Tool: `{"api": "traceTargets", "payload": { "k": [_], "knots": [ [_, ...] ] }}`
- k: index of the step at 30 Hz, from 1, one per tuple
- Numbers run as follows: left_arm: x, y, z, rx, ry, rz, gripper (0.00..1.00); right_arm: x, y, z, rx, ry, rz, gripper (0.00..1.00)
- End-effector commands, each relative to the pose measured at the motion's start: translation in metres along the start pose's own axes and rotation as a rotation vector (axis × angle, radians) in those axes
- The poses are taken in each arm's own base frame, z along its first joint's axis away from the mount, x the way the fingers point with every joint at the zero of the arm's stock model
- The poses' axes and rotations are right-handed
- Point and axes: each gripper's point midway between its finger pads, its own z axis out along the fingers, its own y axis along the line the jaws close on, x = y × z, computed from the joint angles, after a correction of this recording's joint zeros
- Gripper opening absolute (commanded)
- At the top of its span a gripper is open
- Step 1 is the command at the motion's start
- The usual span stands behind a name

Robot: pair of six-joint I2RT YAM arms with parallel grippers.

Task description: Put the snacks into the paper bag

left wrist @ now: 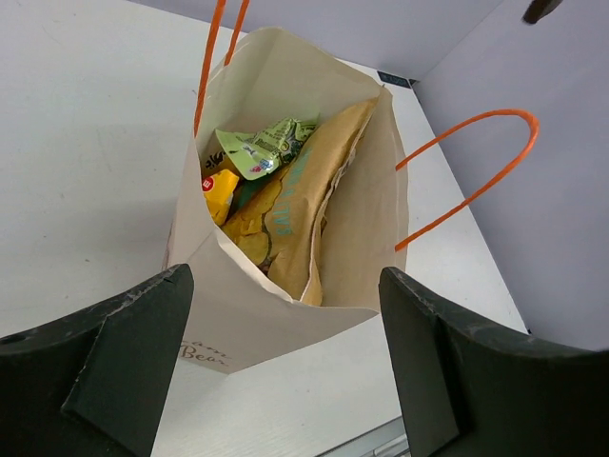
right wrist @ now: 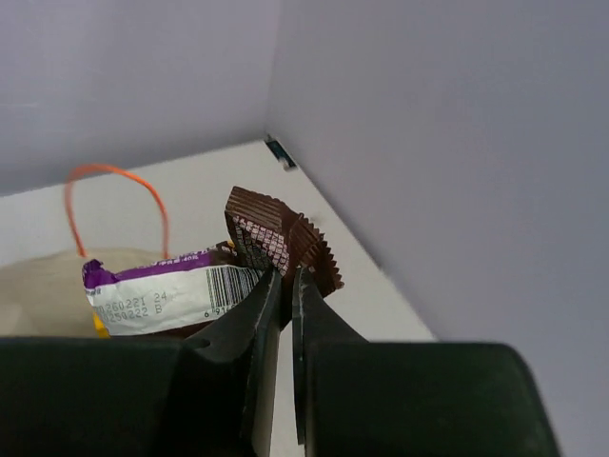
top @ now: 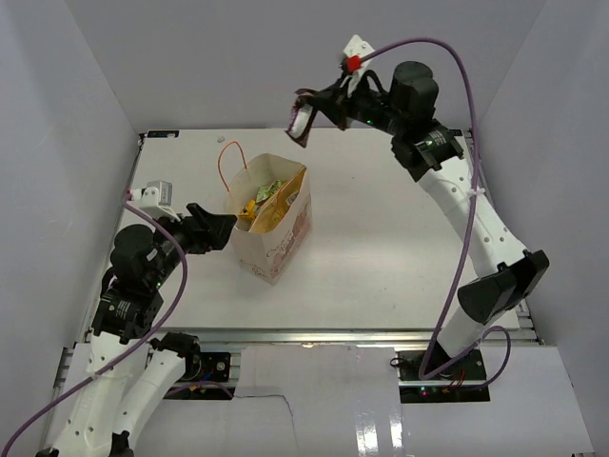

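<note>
The paper bag's opening is to the left of my right gripper in the top view, so I will next move the gripper back and sideways over it to release the bar [top: 303, 120].
The cream paper bag [top: 282, 249] stands upright on the left half of the table, its mouth open. Inside it lie the tan chip bag [left wrist: 303, 200], the green pouch [left wrist: 259, 149] and the yellow wrapper [left wrist: 221, 190]. My left gripper [top: 223, 227] is open at the bag's left side, both fingers outside the bag and clear of its near wall [left wrist: 238, 324]. My right gripper [right wrist: 285, 276] is shut on the crimped end of the dark brown-and-white bar [right wrist: 176, 297]. It holds the bar [top: 303, 120] in the air, above the table's back edge and behind the bag.
The bag's orange cord handles [left wrist: 476, 181] stick up and out from its rim; one [top: 228, 162] arches toward the back left. White enclosure walls stand close on the left, right and back. The right arm's purple cable [top: 466, 190] loops beside it.
</note>
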Motion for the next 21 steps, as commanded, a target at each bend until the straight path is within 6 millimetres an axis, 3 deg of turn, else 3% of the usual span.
{"api": "traceTargets", "payload": {
  "k": [1, 3, 6, 13, 15, 19, 21],
  "knots": [
    [-0.006, -0.004, -0.009, 0.022, -0.037, 0.027, 0.89, -0.032, 0.031, 0.025, 0.012, -0.045, -0.181, 0.08],
    [-0.007, -0.004, -0.013, 0.018, -0.046, 0.029, 0.89, -0.044, 0.047, 0.036, 0.002, -0.064, -0.216, 0.08],
    [-0.006, -0.002, -0.024, 0.007, -0.057, 0.030, 0.89, -0.034, 0.079, 0.056, -0.036, -0.045, -0.226, 0.08],
    [-0.005, 0.005, -0.047, -0.035, -0.091, 0.031, 0.91, 0.002, 0.131, 0.087, -0.112, 0.012, -0.258, 0.08],
    [-0.005, 0.004, -0.049, -0.033, -0.095, 0.035, 0.91, 0.016, 0.139, 0.095, -0.117, 0.040, -0.261, 0.09],
    [-0.006, 0.005, -0.050, -0.036, -0.096, 0.048, 0.91, 0.039, 0.148, 0.102, -0.128, 0.105, -0.266, 0.20],
    [-0.008, 0.005, -0.051, -0.038, -0.100, 0.065, 0.91, 0.043, 0.146, 0.098, -0.119, 0.123, -0.276, 0.33]
  ]
}}
